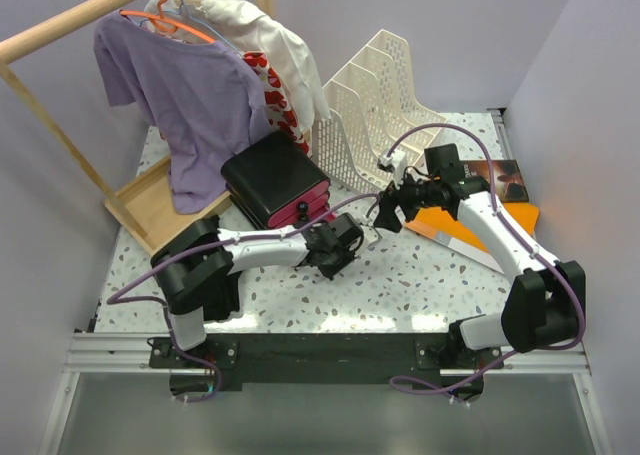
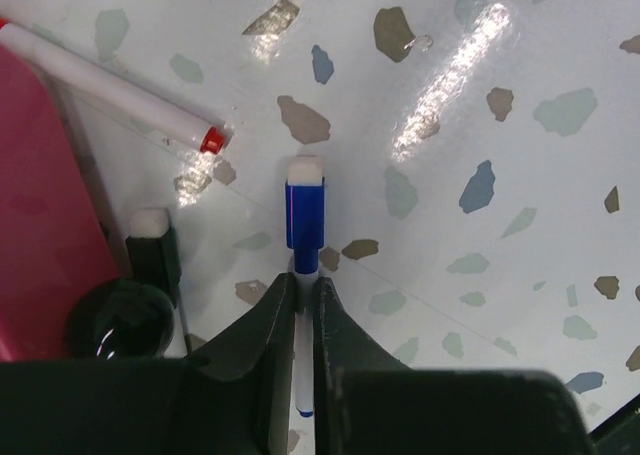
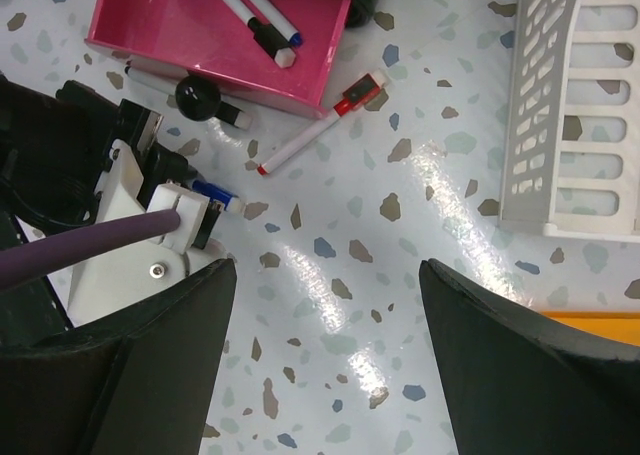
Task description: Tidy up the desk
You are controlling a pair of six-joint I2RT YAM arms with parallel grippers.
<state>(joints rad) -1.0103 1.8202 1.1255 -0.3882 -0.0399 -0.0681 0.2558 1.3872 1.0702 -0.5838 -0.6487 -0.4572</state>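
I will lift the blue-capped marker next with my left gripper, then carry it away from my base, past the black knob and over the open pink drawer.
The desk is a white speckled tabletop. My left gripper is shut on a blue-capped marker, low over the desk beside the pink drawer. That marker also shows in the right wrist view. A red-capped marker lies loose on the desk; it also shows in the right wrist view. A black-capped marker lies by the drawer's black knob. My right gripper is open and empty, hovering above the desk near the left gripper.
The pink drawer stands pulled out with markers in it, under a dark drawer box. A cream file rack stands behind. Orange and brown books lie at the right. A clothes rack with shirts stands at the back left.
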